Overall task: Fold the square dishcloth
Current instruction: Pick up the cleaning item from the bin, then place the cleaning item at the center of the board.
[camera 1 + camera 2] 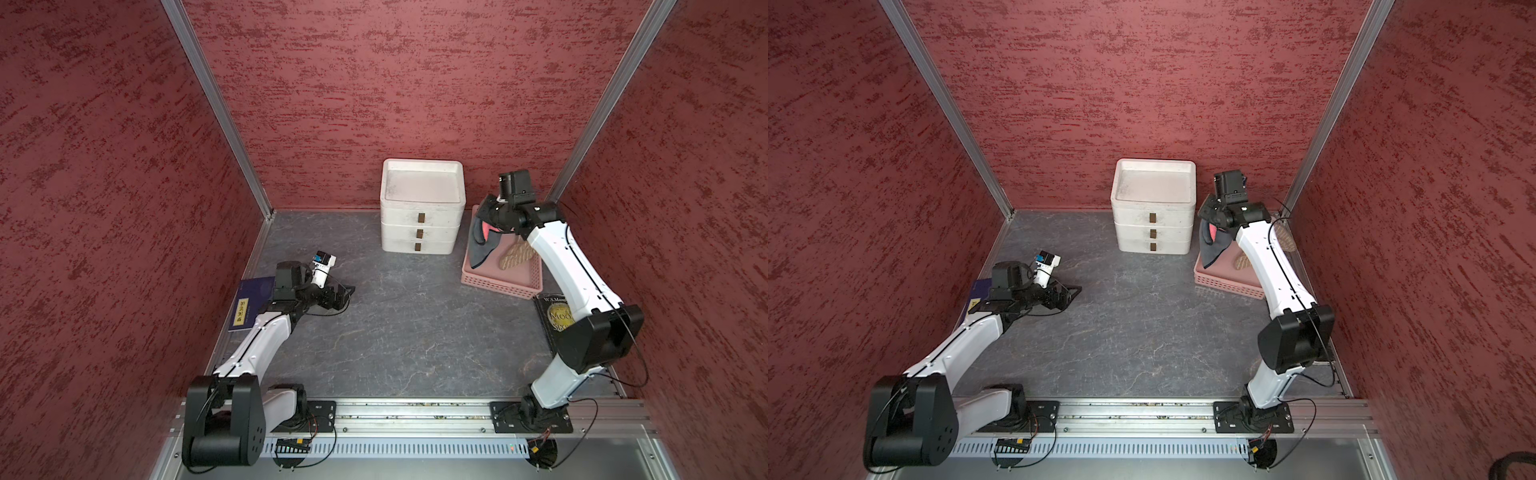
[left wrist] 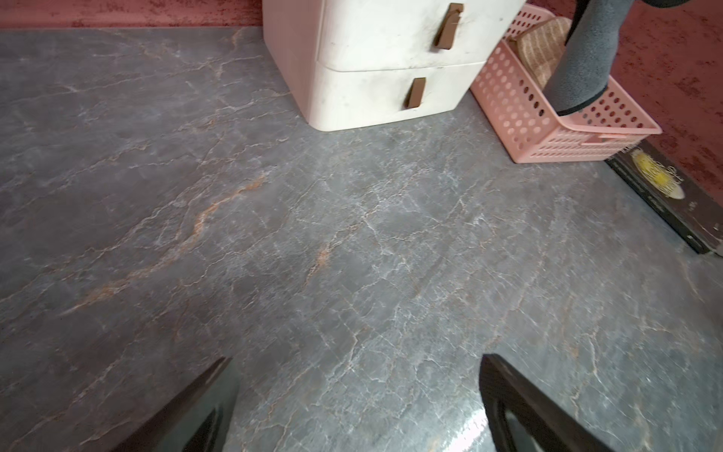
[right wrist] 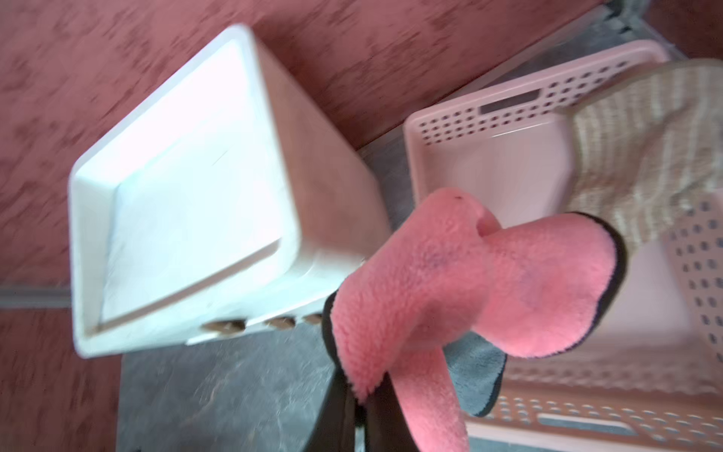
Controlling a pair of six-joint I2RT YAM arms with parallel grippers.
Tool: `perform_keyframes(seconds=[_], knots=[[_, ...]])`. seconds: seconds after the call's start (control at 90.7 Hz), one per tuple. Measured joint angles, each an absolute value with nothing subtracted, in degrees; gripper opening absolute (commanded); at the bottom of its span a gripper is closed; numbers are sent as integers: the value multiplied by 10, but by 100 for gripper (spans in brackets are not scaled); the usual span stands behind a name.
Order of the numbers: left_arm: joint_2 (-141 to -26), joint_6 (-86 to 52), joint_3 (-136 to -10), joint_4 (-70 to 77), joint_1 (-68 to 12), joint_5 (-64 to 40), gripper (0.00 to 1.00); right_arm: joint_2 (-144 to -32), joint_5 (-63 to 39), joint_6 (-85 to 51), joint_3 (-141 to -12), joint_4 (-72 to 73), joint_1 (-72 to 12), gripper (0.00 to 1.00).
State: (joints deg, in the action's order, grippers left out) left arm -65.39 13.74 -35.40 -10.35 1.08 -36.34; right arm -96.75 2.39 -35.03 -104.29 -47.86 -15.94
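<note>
My right gripper holds the pink corner. Next it will carry the corner back and down and release it on the bare tabletop before the drawer unit (image 3: pixel 248 395).
The square dishcloth (image 1: pixel 482 245) (image 1: pixel 1212 245) is fluffy pink on one side, grey on the other, with a dark hem. It hangs bunched from my right gripper (image 1: pixel 484 222) (image 1: pixel 1210 222), above the near-left corner of a pink basket (image 1: pixel 498 286). In the right wrist view the gripper (image 3: pixel 358 407) is shut on a pinch of the dishcloth (image 3: pixel 469 281). The cloth's lower end dips inside the basket. My left gripper (image 1: pixel 347 291) (image 1: pixel 1073 291) is low over the table at the left, open with nothing in it (image 2: pixel 355 358), far from the cloth (image 2: pixel 583 58).
A beige striped cloth (image 1: pixel 515 255) (image 3: pixel 645 156) lies in the basket (image 2: pixel 547 152). A white three-drawer unit (image 1: pixel 419 224) (image 2: pixel 371 58) stands just left of the basket at the back wall. A blue book (image 1: pixel 249 303) lies under the left arm, a black book (image 1: pixel 557 320) (image 2: pixel 665 188) by the right arm.
</note>
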Motion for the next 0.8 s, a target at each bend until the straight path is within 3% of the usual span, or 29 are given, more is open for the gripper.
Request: perform_keyframes(seconds=[0.264, 0.43, 0.628, 0.771, 0.804], knots=[[-610, 171, -382, -185, 64, -415, 100, -949, -22, -340, -1050, -496, -370, 0], [-612, 190, -420, -231, 118, -433, 100, -1003, -103, -351, -1077, -480, -448, 0], [-612, 257, -432, -292, 95, -415, 100, -1022, -162, -373, -957, -431, -442, 0], [-625, 310, -414, -308, 2, -339, 97, -1084, -182, -380, -867, -414, -391, 0], [-633, 321, -407, -310, -25, -320, 96, -1114, -186, -379, -862, -415, -374, 4]])
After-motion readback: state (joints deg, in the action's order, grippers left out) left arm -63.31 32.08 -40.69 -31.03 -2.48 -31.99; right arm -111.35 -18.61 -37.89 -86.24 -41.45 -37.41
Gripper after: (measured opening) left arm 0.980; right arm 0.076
